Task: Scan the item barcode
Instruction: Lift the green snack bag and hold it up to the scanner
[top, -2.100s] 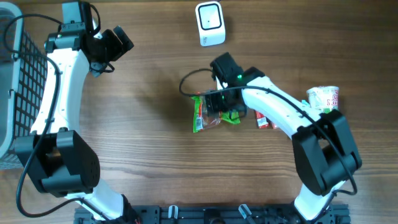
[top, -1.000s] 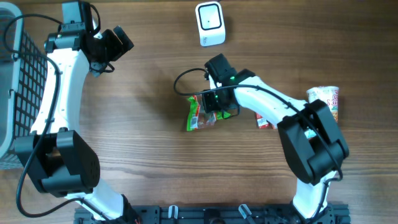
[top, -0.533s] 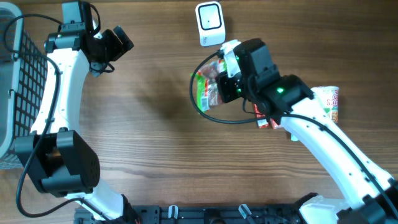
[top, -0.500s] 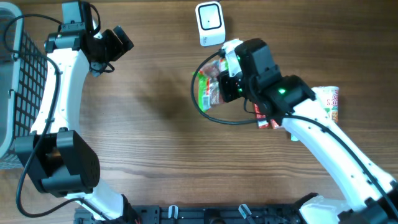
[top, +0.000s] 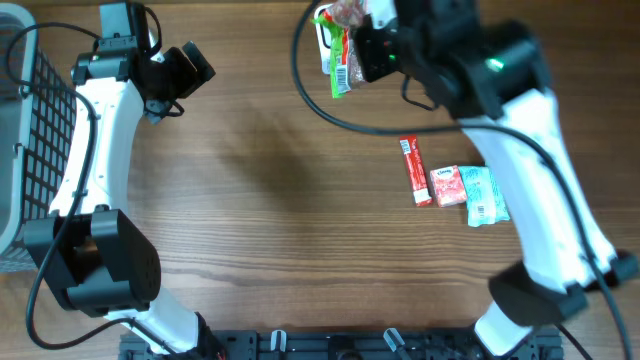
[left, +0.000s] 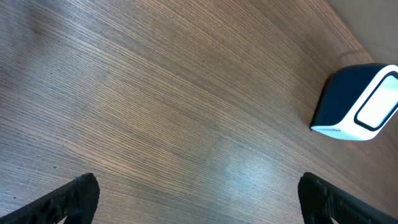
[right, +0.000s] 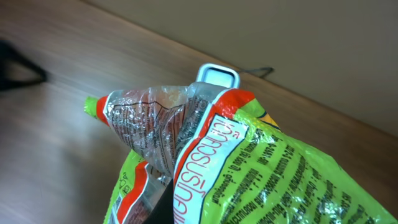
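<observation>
I should next pass the bag over the scanner. Then I should lower my right gripper back to release the bag, because bare wood by the red stick pack is below that gripper.
The item is a green and red snack bag (top: 342, 52), held up in the air by my right gripper (top: 376, 46), which is shut on it. From overhead the bag hangs over the white barcode scanner (top: 321, 24) at the far edge and covers most of it. In the right wrist view the bag (right: 267, 168) fills the frame, with the scanner's top (right: 217, 74) just past it. My left gripper (top: 193, 63) is open at the far left with nothing in it. In the left wrist view the scanner (left: 360, 102) shows to the right.
A red stick pack (top: 412, 170), a red and white packet (top: 445, 187) and a teal packet (top: 483, 195) lie on the wooden table at the right. A wire basket (top: 35, 110) stands at the left edge.
My right arm has lifted the snack bag off the middle of the table and carried it up and back, over the scanner. The left arm has not moved.
</observation>
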